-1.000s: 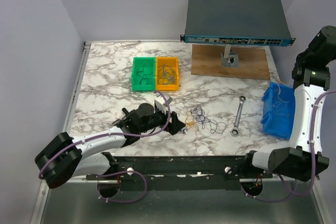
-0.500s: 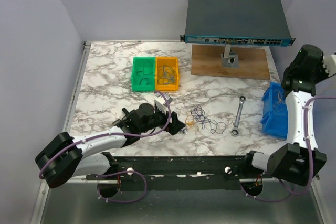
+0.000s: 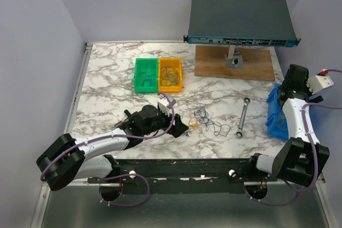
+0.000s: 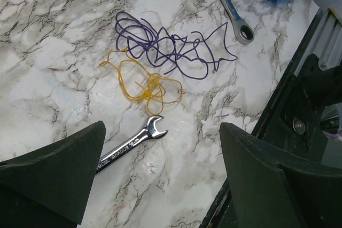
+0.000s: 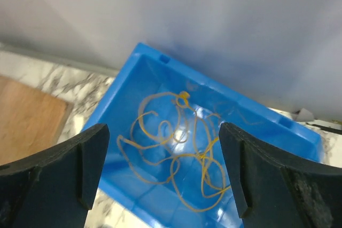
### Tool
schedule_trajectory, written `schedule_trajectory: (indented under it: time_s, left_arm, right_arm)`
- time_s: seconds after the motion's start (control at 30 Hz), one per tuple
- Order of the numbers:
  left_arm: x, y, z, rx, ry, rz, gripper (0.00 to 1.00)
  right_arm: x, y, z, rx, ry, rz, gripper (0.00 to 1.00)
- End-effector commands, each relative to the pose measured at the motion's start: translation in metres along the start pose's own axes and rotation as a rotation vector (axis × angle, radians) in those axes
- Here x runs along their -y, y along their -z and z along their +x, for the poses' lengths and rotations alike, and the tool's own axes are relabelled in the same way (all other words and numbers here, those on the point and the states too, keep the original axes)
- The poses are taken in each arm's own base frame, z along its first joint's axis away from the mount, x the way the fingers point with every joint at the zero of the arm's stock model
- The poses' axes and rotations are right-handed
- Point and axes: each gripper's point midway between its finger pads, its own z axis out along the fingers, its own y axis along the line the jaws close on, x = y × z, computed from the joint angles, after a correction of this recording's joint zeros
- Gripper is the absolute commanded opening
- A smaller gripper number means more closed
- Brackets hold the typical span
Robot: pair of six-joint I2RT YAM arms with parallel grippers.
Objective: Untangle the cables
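The purple bundle's middle parts lie clear of the yellow cable, so I will next move my right gripper to the left in the top view, then down onto them.
The cables lie tangled on the marble table: a purple loop bundle (image 4: 160, 46) (image 3: 206, 116) and a thin yellow one (image 4: 141, 81) touching its near side. My left gripper (image 4: 161, 126) (image 3: 180, 127) is open just left of them, low over the table, with only a small silver wrench (image 4: 131, 142) between its fingers. My right gripper (image 5: 163, 129) (image 3: 293, 85) is open above the blue bin (image 5: 144, 62) (image 3: 278, 118). Another yellow cable (image 5: 181, 148) lies loose in that bin, held by nothing.
A ratchet wrench (image 3: 243, 117) (image 4: 235, 17) lies right of the tangle. A green bin (image 3: 145, 75) and an orange bin (image 3: 170, 73) holding wires stand at mid-back. A network switch (image 3: 240, 20) is held up on a metal stand above a wooden board (image 3: 235, 62) at the back right.
My right arm has swung down from high at the right edge and now hangs over the blue bin. The left arm and the tangle on the table have not moved.
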Motion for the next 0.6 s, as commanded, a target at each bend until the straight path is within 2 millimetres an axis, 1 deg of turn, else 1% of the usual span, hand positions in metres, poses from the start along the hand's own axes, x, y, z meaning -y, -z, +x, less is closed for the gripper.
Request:
schedule_trajectory:
  time_s: [0.0, 0.03, 0.1, 0.13, 0.17, 0.2, 0.3, 0.33, 0.4, 0.43, 0.5, 0.53, 0.57]
  left_arm:
    - [0.009, -0.004, -0.008, -0.001, -0.021, 0.027, 0.90]
    - [0.010, -0.005, -0.009, -0.006, -0.022, 0.024, 0.90]
    - [0.011, -0.007, -0.011, -0.012, -0.027, 0.022, 0.90]
    - [0.011, -0.008, -0.012, -0.015, -0.029, 0.022, 0.90]
    - [0.011, -0.009, -0.011, -0.023, -0.030, 0.018, 0.90]
    - [0.010, -0.011, -0.011, -0.031, -0.028, 0.011, 0.91]
    - [0.004, -0.019, -0.006, -0.090, -0.014, -0.029, 0.91]
    - [0.003, -0.022, -0.006, -0.110, -0.004, -0.041, 0.90]
    - [0.004, -0.028, -0.010, -0.128, 0.010, -0.046, 0.90]
    - [0.005, -0.031, -0.012, -0.134, 0.012, -0.047, 0.90]
    - [0.006, -0.038, -0.016, -0.154, 0.016, -0.053, 0.90]
    - [0.004, -0.040, -0.015, -0.175, 0.019, -0.067, 0.90]
    - [0.003, -0.044, -0.017, -0.184, 0.020, -0.079, 0.90]
  right_arm:
    - [-0.033, 0.029, 0.007, -0.174, -0.003, -0.229, 0.96]
    - [-0.038, 0.038, 0.017, -0.225, 0.012, -0.290, 0.98]
    - [-0.051, 0.062, 0.040, -0.330, 0.058, -0.452, 0.98]
    - [-0.060, 0.077, 0.048, -0.367, 0.075, -0.552, 0.98]
    - [-0.064, 0.090, 0.057, -0.397, 0.101, -0.632, 0.98]
    - [-0.070, 0.105, 0.066, -0.442, 0.124, -0.723, 0.96]
    - [-0.077, 0.145, 0.095, -0.572, 0.211, -0.884, 0.90]
    - [-0.078, 0.159, 0.107, -0.606, 0.247, -0.922, 0.90]
    - [-0.081, 0.185, 0.128, -0.647, 0.320, -0.980, 0.89]
    - [-0.083, 0.202, 0.139, -0.668, 0.360, -1.028, 0.88]
    - [-0.083, 0.232, 0.160, -0.713, 0.422, -1.110, 0.87]
    - [-0.081, 0.243, 0.168, -0.730, 0.445, -1.137, 0.86]
    - [-0.078, 0.248, 0.176, -0.739, 0.467, -1.142, 0.84]
